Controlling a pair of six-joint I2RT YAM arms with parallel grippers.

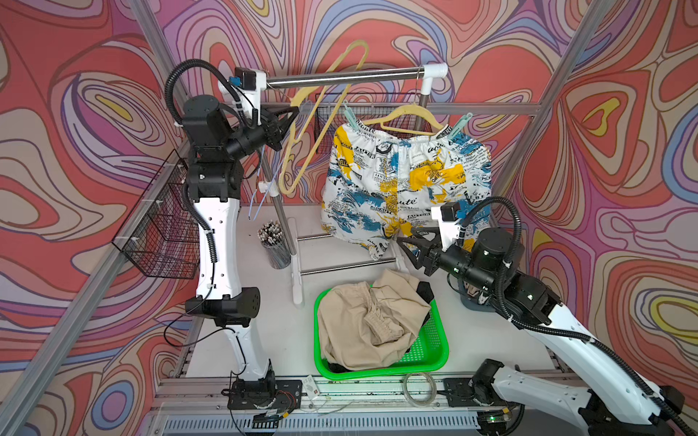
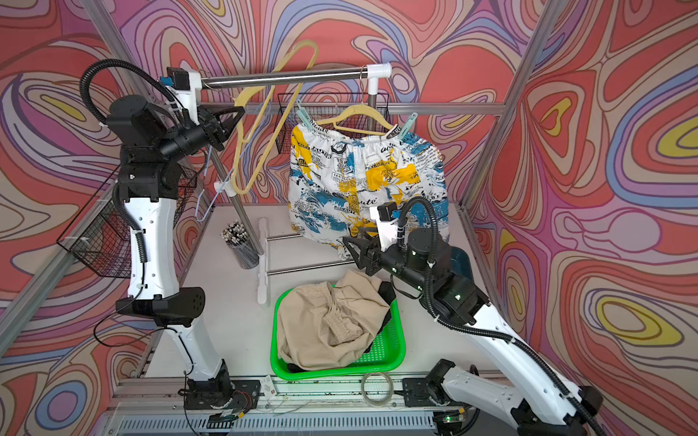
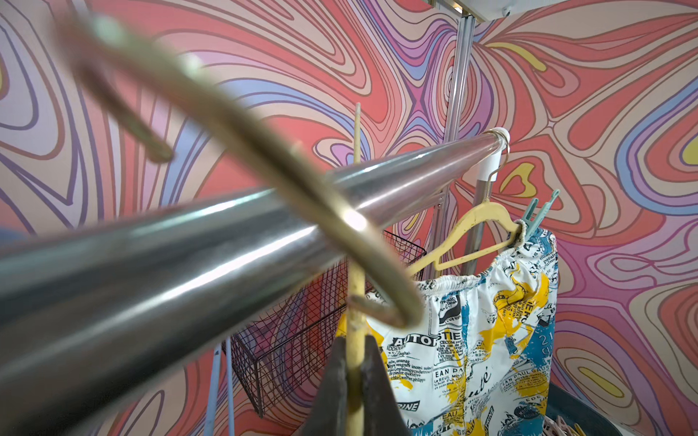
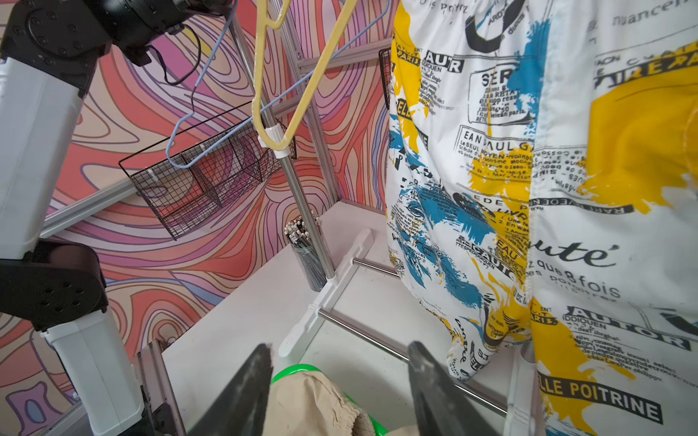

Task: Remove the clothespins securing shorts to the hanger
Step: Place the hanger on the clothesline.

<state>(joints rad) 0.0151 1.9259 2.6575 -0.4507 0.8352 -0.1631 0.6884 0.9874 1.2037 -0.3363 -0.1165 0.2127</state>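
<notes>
I need to move my left gripper down next and set the hook of the empty yellow hanger onto the steel bar to release it, because that hook is still arching clear above the bar.
The white printed shorts [image 1: 408, 181] hang from a yellow hanger [image 1: 411, 113] on the steel rail [image 1: 347, 77]. A mint-green clothespin [image 1: 350, 119] clips the waistband at one end and another clothespin [image 1: 457, 126] at the other. My left gripper [image 1: 294, 113] is up beside the rail, shut on an empty yellow hanger [image 1: 321, 113] that stands tilted; in the left wrist view its bar [image 3: 355, 302] runs between the closed fingers. My right gripper [image 1: 406, 245] is open and holds nothing. It hovers in front of the printed shorts' lower part, over beige shorts [image 4: 309, 407] heaped in a green basket [image 1: 440, 351].
Black wire baskets hang on the left frame [image 1: 162, 234] and behind the rail [image 1: 328, 120]. A cup of pens [image 1: 274, 245] stands by the rack's left post, with a blue wire hanger [image 1: 264, 188] above it. A dark bin [image 1: 472, 298] sits under my right arm.
</notes>
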